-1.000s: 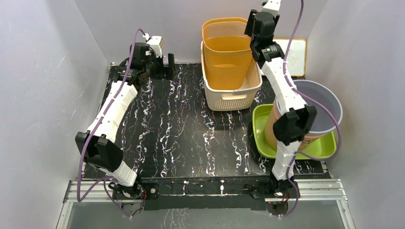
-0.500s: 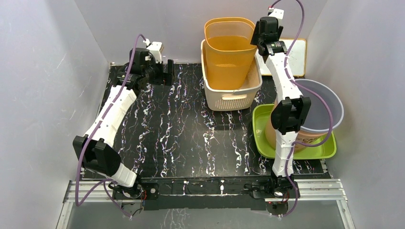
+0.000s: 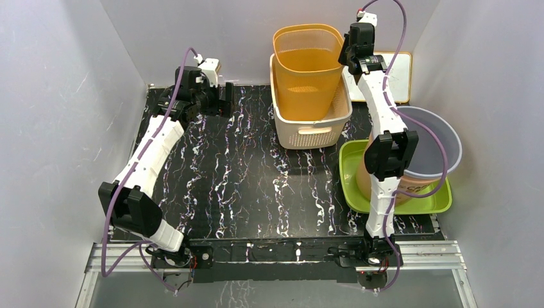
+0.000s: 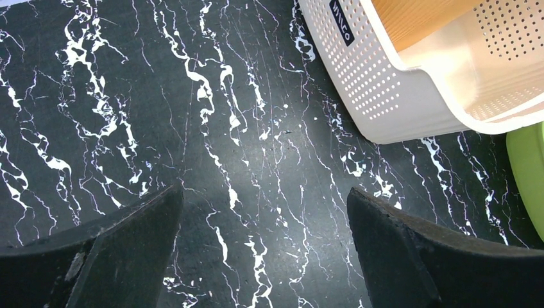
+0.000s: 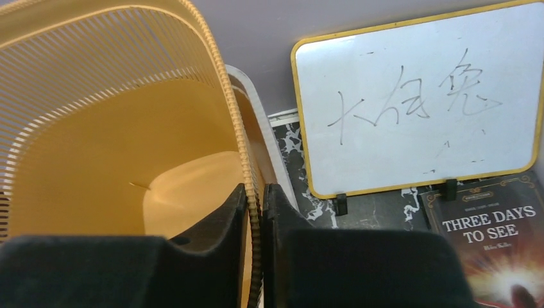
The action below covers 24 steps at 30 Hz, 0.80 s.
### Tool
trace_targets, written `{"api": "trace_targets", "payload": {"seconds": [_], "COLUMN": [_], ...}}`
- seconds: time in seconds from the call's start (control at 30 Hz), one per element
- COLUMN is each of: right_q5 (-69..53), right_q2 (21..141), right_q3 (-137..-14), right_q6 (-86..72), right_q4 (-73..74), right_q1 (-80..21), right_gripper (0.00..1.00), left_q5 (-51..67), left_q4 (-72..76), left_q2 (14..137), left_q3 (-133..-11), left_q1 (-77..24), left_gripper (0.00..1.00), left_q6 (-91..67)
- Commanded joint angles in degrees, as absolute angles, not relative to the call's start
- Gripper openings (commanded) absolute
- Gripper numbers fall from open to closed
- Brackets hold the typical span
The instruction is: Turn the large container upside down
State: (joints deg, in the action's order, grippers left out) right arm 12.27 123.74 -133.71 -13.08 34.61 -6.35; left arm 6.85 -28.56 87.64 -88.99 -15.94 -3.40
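My right gripper is next going to lift the orange basket (image 3: 306,70), which is now inside the white basket, and move it to the left in the top view. Then it will lower it onto the bare table and let go.
The large container is an orange slatted basket (image 3: 306,70) standing upright, mouth up, inside a white perforated basket (image 3: 312,131) at the back of the table. My right gripper (image 3: 348,56) is at its right rim. In the right wrist view the gripper (image 5: 255,190) is shut on the thin rim, one finger inside the orange basket (image 5: 96,128) and one outside. My left gripper (image 3: 226,101) hovers at the back left, open. In the left wrist view it (image 4: 264,199) has nothing between its fingers, only the black marbled table below.
A grey bucket (image 3: 428,138) stands on a green tray (image 3: 349,168) at the right, beside my right arm. A whiteboard (image 5: 417,102) leans on the back wall, with a book (image 5: 494,237) lying before it. The white basket's corner (image 4: 398,83) lies right of my left gripper.
My right gripper has come down to the orange basket's rim and closed on it. The left arm has shifted only a little.
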Motion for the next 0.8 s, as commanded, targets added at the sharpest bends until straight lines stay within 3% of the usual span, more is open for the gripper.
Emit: {"api": "trace_targets", "payload": {"seconds": [0.0, 0.3, 0.77], "right_q5": [10.23, 9.93, 4.68], "right_q2": [122.05, 118.6, 101.03], "right_q3": [-134.47, -134.76, -128.23], "right_q6": [-13.55, -15.82, -21.43], "right_q4": [34.67, 34.09, 19.13], "right_q1": [-6.33, -6.28, -6.32], "right_gripper": [0.0, 0.0, 0.0], "left_q5": [6.47, 1.29, -9.24], "left_q4": [-28.65, -29.78, -36.62], "left_q2": [85.16, 84.11, 81.45], "left_q3": [-88.6, -88.75, -96.6], "left_q1": [-16.22, -16.16, -16.09], "left_gripper": [0.98, 0.99, 0.98], "left_q6": [-2.31, -3.26, -4.52]}}
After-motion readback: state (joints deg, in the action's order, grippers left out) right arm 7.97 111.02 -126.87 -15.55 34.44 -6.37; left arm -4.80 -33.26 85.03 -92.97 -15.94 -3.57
